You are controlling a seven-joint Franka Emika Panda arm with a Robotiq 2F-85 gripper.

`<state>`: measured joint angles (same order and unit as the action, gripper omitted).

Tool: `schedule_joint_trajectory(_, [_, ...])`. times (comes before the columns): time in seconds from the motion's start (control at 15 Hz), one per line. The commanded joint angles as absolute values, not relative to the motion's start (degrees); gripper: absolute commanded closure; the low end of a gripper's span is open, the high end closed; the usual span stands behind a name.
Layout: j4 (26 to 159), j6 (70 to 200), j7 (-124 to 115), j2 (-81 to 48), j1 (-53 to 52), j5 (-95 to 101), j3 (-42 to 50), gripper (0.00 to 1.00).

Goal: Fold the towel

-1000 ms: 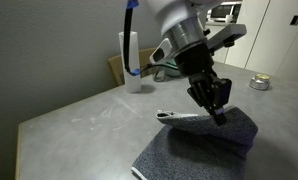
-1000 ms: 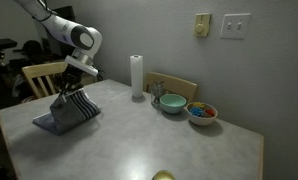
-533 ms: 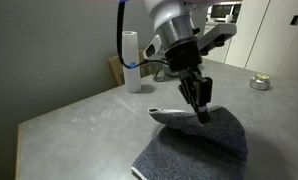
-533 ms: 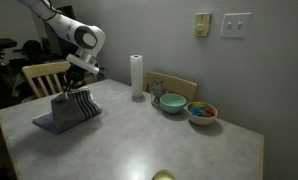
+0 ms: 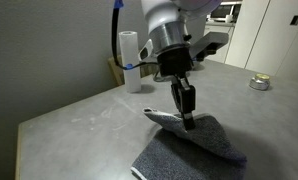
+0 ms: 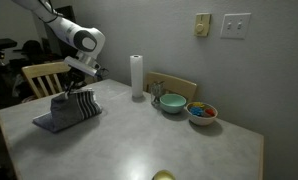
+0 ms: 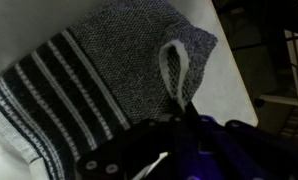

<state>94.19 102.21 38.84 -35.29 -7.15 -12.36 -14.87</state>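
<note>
Next, my gripper tilts and moves down to the flat speckled cloth point(image 5: 194, 158) below it and releases the edge, because the lifted edge still stands in a fold.
The towel point(image 5: 194, 152) is dark grey speckled cloth lying on the grey table point(image 5: 79, 120), with one edge lifted into a ridge. In an exterior view the towel point(image 6: 67, 112) shows its striped underside where it is raised. My gripper point(image 5: 188, 118) points down and is shut on the lifted edge; it also shows in an exterior view point(image 6: 77, 92). In the wrist view the towel point(image 7: 124, 50) shows speckled cloth, dark and light stripes at the left and a pale hanging loop point(image 7: 173, 68). The gripper point(image 7: 185, 118) pinches the cloth just below that loop.
An upright white paper roll point(image 5: 131, 60) stands at the wall and shows in both exterior views point(image 6: 137, 75). Two bowls point(image 6: 172, 103) point(image 6: 201, 113) sit further along the table. A wooden chair point(image 6: 44, 74) stands behind the towel. A small round tin point(image 5: 259, 83) lies far off.
The gripper has carried the towel's pinched edge sideways across the cloth, away from the tin side, and the raised fold has followed it. The rest of the towel stays flat.
</note>
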Motion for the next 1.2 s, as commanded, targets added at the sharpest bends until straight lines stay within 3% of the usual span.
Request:
schedule_joint_trajectory(0.0, [93.64, 103.57, 37.20, -35.42, -7.78, -13.03, -15.67, 0.98])
schedule_joint_trajectory(1.13, [90.48, 92.79, 56.71, -41.47, -6.54, -12.99, -17.71, 0.98])
